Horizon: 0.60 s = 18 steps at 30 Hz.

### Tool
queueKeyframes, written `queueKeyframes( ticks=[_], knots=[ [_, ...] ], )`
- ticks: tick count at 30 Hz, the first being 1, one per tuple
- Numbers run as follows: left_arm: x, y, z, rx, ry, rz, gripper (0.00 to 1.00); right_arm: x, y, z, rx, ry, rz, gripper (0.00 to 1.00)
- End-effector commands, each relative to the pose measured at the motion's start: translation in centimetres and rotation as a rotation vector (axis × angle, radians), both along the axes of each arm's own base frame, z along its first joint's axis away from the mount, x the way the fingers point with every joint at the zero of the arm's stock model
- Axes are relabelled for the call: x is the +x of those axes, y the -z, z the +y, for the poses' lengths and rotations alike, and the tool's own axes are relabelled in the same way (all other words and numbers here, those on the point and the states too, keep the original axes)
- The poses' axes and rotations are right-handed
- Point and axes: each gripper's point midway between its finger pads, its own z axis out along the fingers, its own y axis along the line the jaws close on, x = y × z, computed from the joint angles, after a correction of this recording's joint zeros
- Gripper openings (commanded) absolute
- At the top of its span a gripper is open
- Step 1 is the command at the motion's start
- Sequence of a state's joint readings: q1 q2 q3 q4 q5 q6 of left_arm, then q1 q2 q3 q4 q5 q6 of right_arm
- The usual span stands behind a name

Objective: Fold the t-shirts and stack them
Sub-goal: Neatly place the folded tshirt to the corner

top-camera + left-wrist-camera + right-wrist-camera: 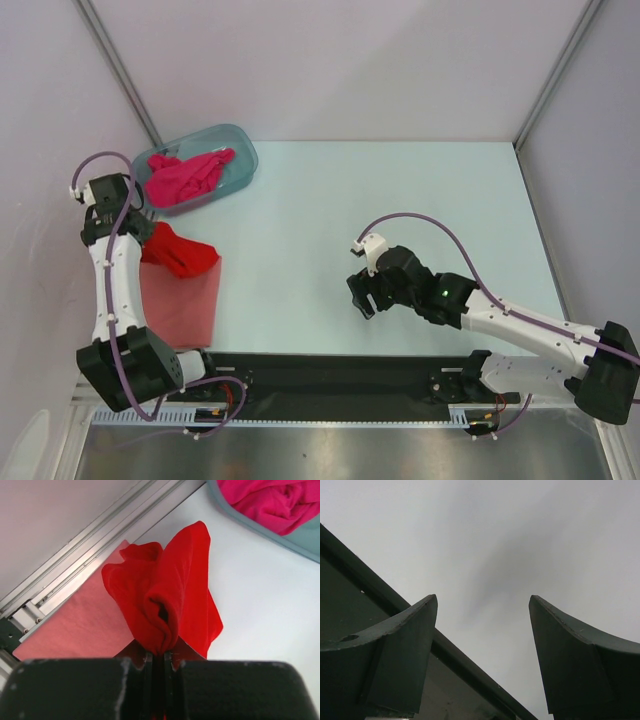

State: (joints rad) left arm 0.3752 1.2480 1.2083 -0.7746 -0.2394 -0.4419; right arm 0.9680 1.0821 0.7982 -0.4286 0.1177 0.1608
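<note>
Next, my left gripper draws back and down over the flat salmon-pink t-shirt [168,290] [97,622] and releases the bunched red t-shirt there, since it covers only the flat t-shirt's far end.
My left gripper [140,238] is shut on the bunched bright red t-shirt [180,252], which hangs over the far end of the folded salmon-pink t-shirt [181,300] lying flat at the table's left. In the left wrist view the red t-shirt [167,595] is pinched between the closed jaws of the left gripper [159,656], with the salmon-pink t-shirt [75,620] below and to the left. The magenta-pink t-shirt [185,178] lies crumpled in the tub and also shows in the left wrist view [270,502]. My right gripper [362,297] is open and empty above the table's middle; in the right wrist view the right gripper [482,630] holds nothing.
The translucent blue-grey plastic tub [243,150] stands at the back left near the wall. A black metal beam [330,385] runs along the near edge between the arm bases. White walls with metal rails enclose the table on three sides.
</note>
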Motion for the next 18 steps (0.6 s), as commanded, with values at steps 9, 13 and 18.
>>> queueKeyframes(
  ticks=[9, 13, 18],
  knots=[
    [-6.8, 3.5, 1.5, -0.017, -0.258, 0.074, 0.00, 0.1, -0.7, 1.0, 0.028, -0.037, -0.009, 0.79],
    [-10.8, 6.3, 2.0, -0.063, -0.424, 0.108, 0.01, 0.6, -0.5, 2.3, 0.040, -0.048, 0.005, 0.79],
    [-14.0, 9.2, 2.8, -0.109, -0.568, 0.151, 0.37, 0.6, -1.1, 4.7, 0.105, -0.070, 0.035, 0.78]
  ],
)
